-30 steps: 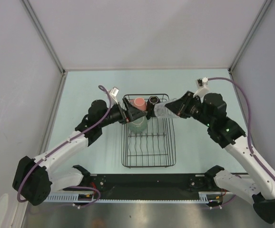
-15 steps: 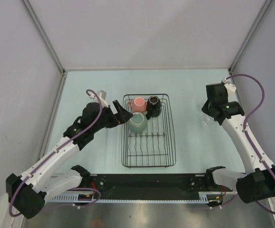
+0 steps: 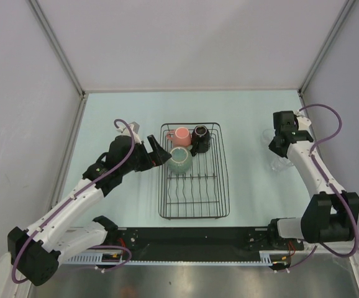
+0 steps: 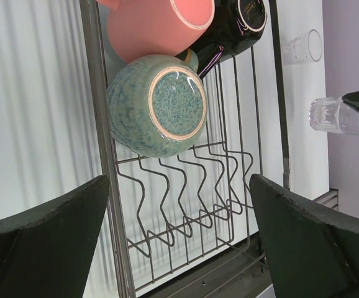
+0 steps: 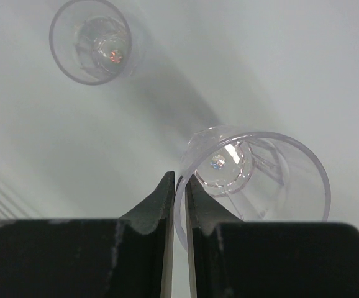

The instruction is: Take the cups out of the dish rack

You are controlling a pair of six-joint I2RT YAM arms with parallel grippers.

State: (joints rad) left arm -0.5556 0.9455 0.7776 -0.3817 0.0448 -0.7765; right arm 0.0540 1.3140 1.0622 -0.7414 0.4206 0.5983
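The held tumbler is hanging above the table, so my right gripper should next lower it outward and to the left in the top view, beside the standing tumbler.
The black wire dish rack holds a pink mug, a black cup and a pale-green cup at its far end. My left gripper hovers open at the rack's left rim, beside the green cup; nothing lies between its fingers. Right of the rack, my right gripper is shut on the rim wall of a clear tumbler. I cannot tell whether that tumbler touches the table. A second clear tumbler stands upright just beyond it.
The pale table is boxed in by grey walls on three sides. Both clear tumblers sit close to the right wall. The near half of the rack shows only bare tines. The arm bases line the near edge.
My right arm has carried the clear tumbler from the rack to the table's right side, beside the other tumbler. My left gripper has drawn back a little from the cups, staying open.
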